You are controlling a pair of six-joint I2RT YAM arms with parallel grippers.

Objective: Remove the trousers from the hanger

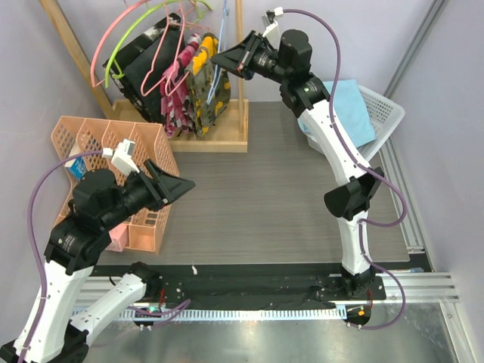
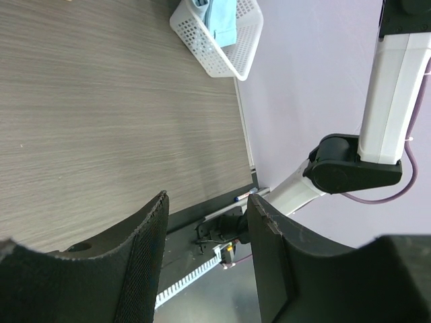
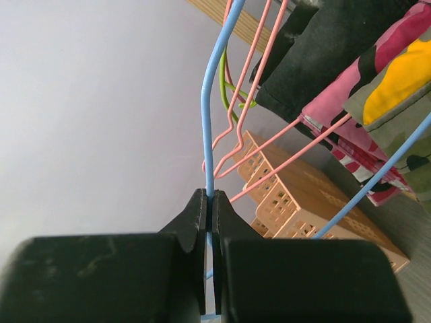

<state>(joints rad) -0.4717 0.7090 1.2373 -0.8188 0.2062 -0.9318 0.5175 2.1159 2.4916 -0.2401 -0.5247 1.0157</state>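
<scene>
The trousers are already in the white basket. My right gripper should hang the bare blue hanger up beside the others next, then open and back away from it.
The light-blue wire hanger (image 1: 221, 41) hangs bare at the wooden rack; its wire (image 3: 211, 101) runs up from my right gripper's jaws. My right gripper (image 1: 220, 59) is shut on that wire, as the right wrist view (image 3: 210, 202) shows. The sky-blue trousers (image 1: 349, 110) lie off the hanger in the white basket (image 1: 387, 113) at the right; they also show in the left wrist view (image 2: 222, 17). My left gripper (image 1: 189, 184) is open and empty above the table's left side, jaws partly apart in its own view (image 2: 209, 202).
The wooden rack (image 1: 215, 140) at the back carries pink hangers (image 1: 155, 53), a lime-green hanger (image 1: 125, 49), a black garment (image 1: 147, 68) and yellow-camouflage cloth (image 1: 208, 94). Orange baskets (image 1: 113, 140) stand at the left. The grey table (image 1: 257, 204) lies between the arms.
</scene>
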